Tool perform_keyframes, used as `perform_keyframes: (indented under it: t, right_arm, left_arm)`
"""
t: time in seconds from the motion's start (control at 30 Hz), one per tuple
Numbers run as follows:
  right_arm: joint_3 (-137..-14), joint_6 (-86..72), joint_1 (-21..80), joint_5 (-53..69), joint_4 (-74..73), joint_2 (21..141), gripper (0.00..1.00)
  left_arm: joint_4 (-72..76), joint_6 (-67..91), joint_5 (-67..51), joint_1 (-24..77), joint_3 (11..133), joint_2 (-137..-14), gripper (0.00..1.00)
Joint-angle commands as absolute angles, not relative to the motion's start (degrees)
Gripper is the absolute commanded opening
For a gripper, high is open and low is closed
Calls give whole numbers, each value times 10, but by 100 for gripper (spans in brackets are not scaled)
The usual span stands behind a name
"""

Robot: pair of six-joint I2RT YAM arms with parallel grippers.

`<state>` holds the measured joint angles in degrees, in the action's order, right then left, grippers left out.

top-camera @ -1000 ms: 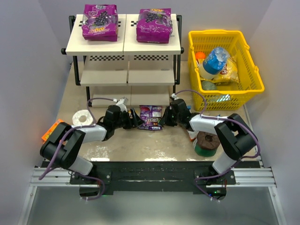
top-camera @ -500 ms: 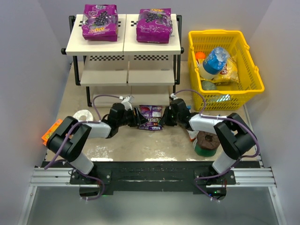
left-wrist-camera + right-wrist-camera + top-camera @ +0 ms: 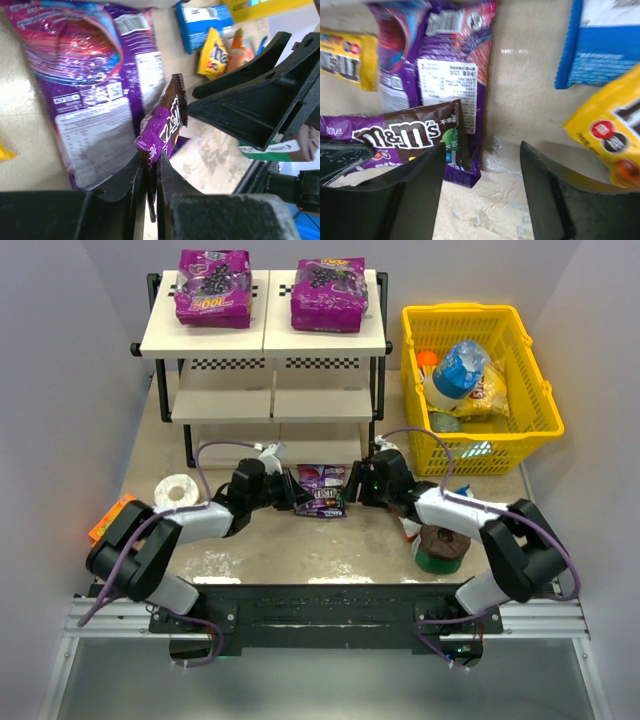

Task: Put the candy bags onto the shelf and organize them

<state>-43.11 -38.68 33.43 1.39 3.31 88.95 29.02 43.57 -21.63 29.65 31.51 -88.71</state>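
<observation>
The left gripper next needs to rise, swing outward and to the left in the top view, and release the small bag on the shelf's middle board (image 3: 204, 390), which is still empty.
A small dark-purple and brown M&M's candy bag (image 3: 167, 120) lies over a bigger purple candy bag (image 3: 95, 100) on the table in front of the shelf (image 3: 265, 335). My left gripper (image 3: 151, 162) is shut on the small bag's crimped end. My right gripper (image 3: 482, 170) stands open just off the small bag's (image 3: 405, 135) other end, with bare table between its fingers. In the top view the left gripper (image 3: 297, 498) and right gripper (image 3: 352, 487) face each other across that bag (image 3: 325, 502). Two large purple bags (image 3: 213, 287) (image 3: 329, 293) lie on the shelf's top board.
Blue (image 3: 605, 45) and yellow (image 3: 610, 130) candy bags lie right of my right gripper, another yellow one (image 3: 345, 57) at the left. A yellow basket (image 3: 465, 310) stands at the back right. A white roll (image 3: 180, 490), an orange box (image 3: 108, 518) and a green-brown tub (image 3: 440, 545) sit near the arms.
My left gripper has closed on the small bag's left end. My right gripper has let go of the other end, opened and drawn back a little.
</observation>
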Motion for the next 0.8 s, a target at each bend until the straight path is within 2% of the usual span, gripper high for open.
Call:
perform_keyframes:
  t: [0.0, 0.37, 0.5, 0.77]
  right_arm:
    - [-424, -392, 337, -58, -16, 803, 67]
    - [-432, -403, 337, -62, -83, 672, 68]
    - [-437, -404, 337, -55, -91, 654, 68]
    - [-428, -409, 336, -47, -105, 621, 67]
  left_arm:
    - [236, 436, -193, 299, 331, -783, 0]
    - [19, 448, -64, 292, 378, -504, 2]
    - [-38, 446, -60, 244, 428, -476, 2]
    - [-41, 461, -69, 129, 468, -486, 0]
